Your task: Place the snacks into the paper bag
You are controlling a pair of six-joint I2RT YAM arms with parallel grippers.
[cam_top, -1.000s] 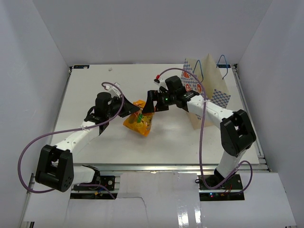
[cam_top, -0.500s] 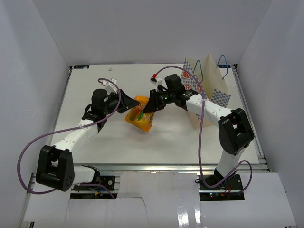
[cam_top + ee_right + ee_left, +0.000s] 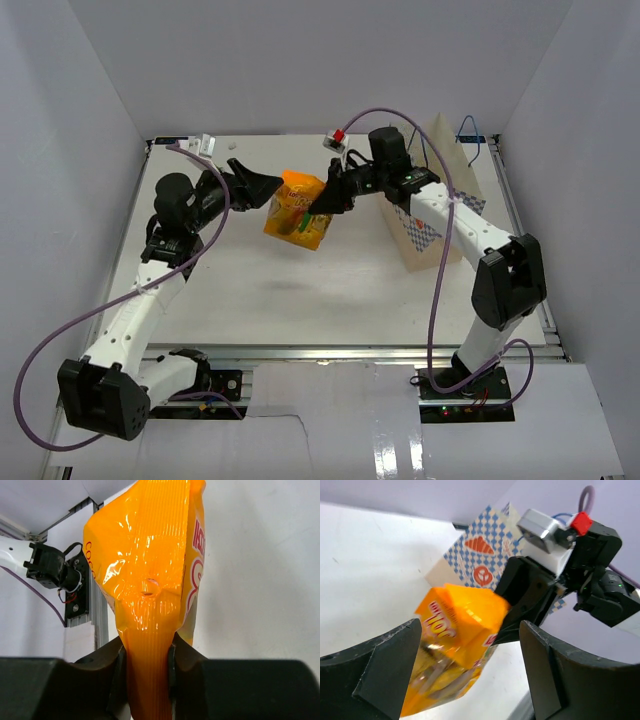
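Note:
The bag's open top [image 3: 450, 160] is right of my right gripper in the top view, so I will carry the pouch [image 3: 296, 208] up across the bag's upright side, lower and release it.
A big orange-yellow snack pouch [image 3: 296, 208] hangs in the air over the middle of the table. My right gripper [image 3: 326, 200] is shut on its crimped top edge; in the right wrist view the pouch [image 3: 150, 565] rises from between the closed jaws of that gripper [image 3: 146, 665]. My left gripper [image 3: 262, 188] stands open just left of the pouch and does not touch it. In the left wrist view the pouch [image 3: 460, 630] hangs between the wide-apart fingers of my left gripper [image 3: 470, 630]. The paper bag [image 3: 446, 160] stands upright at the far right, behind the right arm, and shows as a checkered bag [image 3: 480, 560] beyond the pouch.
White walls close in the table [image 3: 250, 300] on three sides. Purple cables [image 3: 430, 290] loop along both arms. An aluminium rail [image 3: 95, 605] runs along the table's edge. The bag's blue cord handles [image 3: 468, 128] stick up at the far right corner.
The right gripper closed on the pouch and lifted it higher. The left gripper let go of it, opened wide and drew back to the left and upward.

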